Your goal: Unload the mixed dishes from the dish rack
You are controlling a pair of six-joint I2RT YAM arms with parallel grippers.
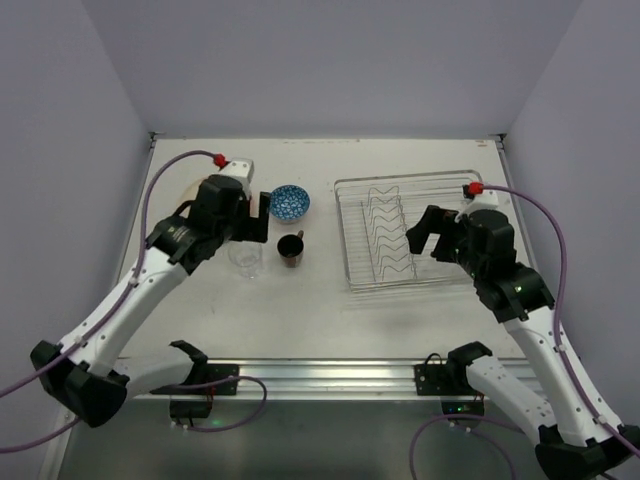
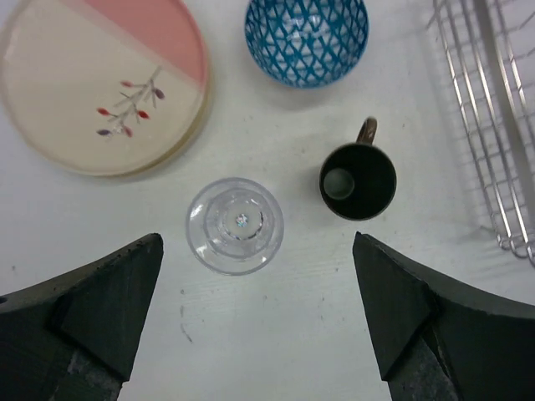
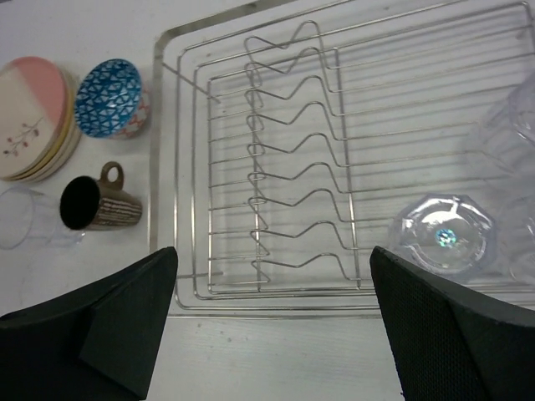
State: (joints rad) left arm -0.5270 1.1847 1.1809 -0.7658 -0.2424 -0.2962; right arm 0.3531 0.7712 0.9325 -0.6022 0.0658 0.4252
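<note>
The right gripper moves down and to its right in the wrist view next, turning and lowering its open fingers astride the nearest tumbler.
The dish rack (image 1: 346, 236) is a silver wire basket at right; its zigzag dividers (image 3: 284, 159) stand bare. Clear tumblers (image 3: 443, 236) remain in its right end. On the table left of it are a stack of cream plates (image 2: 100, 83) with a part-pink one on top, a blue-patterned bowl (image 2: 306, 38), a dark brown mug (image 2: 358, 180) and one upright clear tumbler (image 2: 235, 225). My left gripper (image 2: 257, 322) hangs open above that tumbler, fingers apart from it. My right gripper (image 3: 274, 326) is open over the rack's near edge, holding nothing.
The rack's left wall (image 2: 493, 125) lies close to the right of the mug. Bowl (image 1: 290, 202), mug (image 1: 291, 248) and tumbler (image 1: 246, 258) sit in a tight cluster beside my left arm. The table's rail (image 1: 320, 372) runs along the near side.
</note>
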